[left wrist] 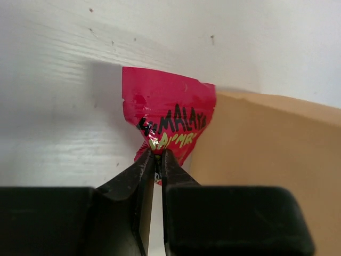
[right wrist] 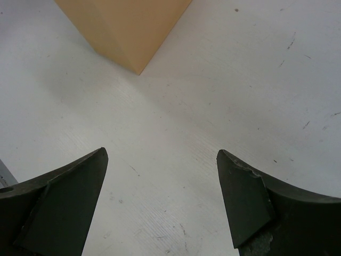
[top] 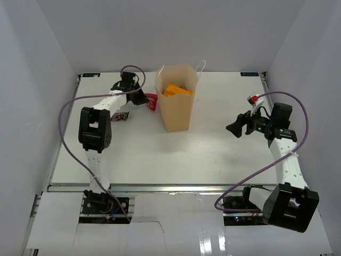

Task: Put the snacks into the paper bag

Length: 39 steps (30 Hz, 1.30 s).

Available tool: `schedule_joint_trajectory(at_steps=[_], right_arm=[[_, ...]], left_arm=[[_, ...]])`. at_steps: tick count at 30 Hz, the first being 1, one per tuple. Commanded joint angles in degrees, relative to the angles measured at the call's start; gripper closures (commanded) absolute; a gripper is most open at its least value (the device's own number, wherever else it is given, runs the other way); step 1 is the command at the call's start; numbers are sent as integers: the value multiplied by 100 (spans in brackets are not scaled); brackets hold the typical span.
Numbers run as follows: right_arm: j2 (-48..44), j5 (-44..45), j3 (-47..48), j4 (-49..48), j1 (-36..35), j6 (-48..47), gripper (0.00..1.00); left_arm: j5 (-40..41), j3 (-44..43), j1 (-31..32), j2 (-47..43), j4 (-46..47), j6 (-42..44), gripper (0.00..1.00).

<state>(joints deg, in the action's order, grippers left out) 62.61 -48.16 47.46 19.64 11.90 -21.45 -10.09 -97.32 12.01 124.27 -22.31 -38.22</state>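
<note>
The left gripper rises past the paper bag's rim next, then moves over the paper bag's open top (top: 179, 85) and releases the red packet, as the bag's side stands beside it.
The tan paper bag (top: 177, 101) stands upright at the table's middle back, with an orange snack bag (top: 176, 90) inside its open top. My left gripper (top: 145, 100) is shut on a small red packet (left wrist: 169, 118), held just left of the paper bag's wall (left wrist: 266, 154). The red packet also shows in the top view (top: 152, 101). A dark purple wrapper (top: 121, 114) lies partly under my left arm. My right gripper (top: 235, 128) is open and empty over bare table, right of the bag; the bag's lower corner shows in the right wrist view (right wrist: 128, 29).
A small red and white part (top: 254, 99) sits on my right arm's wrist near the table's right side. White walls enclose the table on three sides. Purple cables loop from both arms.
</note>
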Motion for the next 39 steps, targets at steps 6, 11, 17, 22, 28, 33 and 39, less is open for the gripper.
schedule_joint_trajectory(at_steps=[6,11,17,22,28,33,39], right_arm=[[-152,-176,97,66,14,-43,11],[-196,-194,123,154,14,-96,12],[-161,-238,149,189,14,-105,12],[-135,-264,193,181,23,-87,12],[-152,-264,167,181,23,-87,12],[-179,-281,149,190,23,-105,12],[-240,-317,123,233,23,-149,12]], left_arm=[[534,2110,-173,-3088,789,288,87],[473,3243,-173,-4488,894,332,89],[-396,3571,-164,-5860,1149,271,89],[-1178,3360,11,-6309,1325,52,92],[-1119,2703,958,-6003,1439,59,92],[-723,1876,1636,-5107,1510,288,92],[-503,882,1813,-3859,1440,640,91]])
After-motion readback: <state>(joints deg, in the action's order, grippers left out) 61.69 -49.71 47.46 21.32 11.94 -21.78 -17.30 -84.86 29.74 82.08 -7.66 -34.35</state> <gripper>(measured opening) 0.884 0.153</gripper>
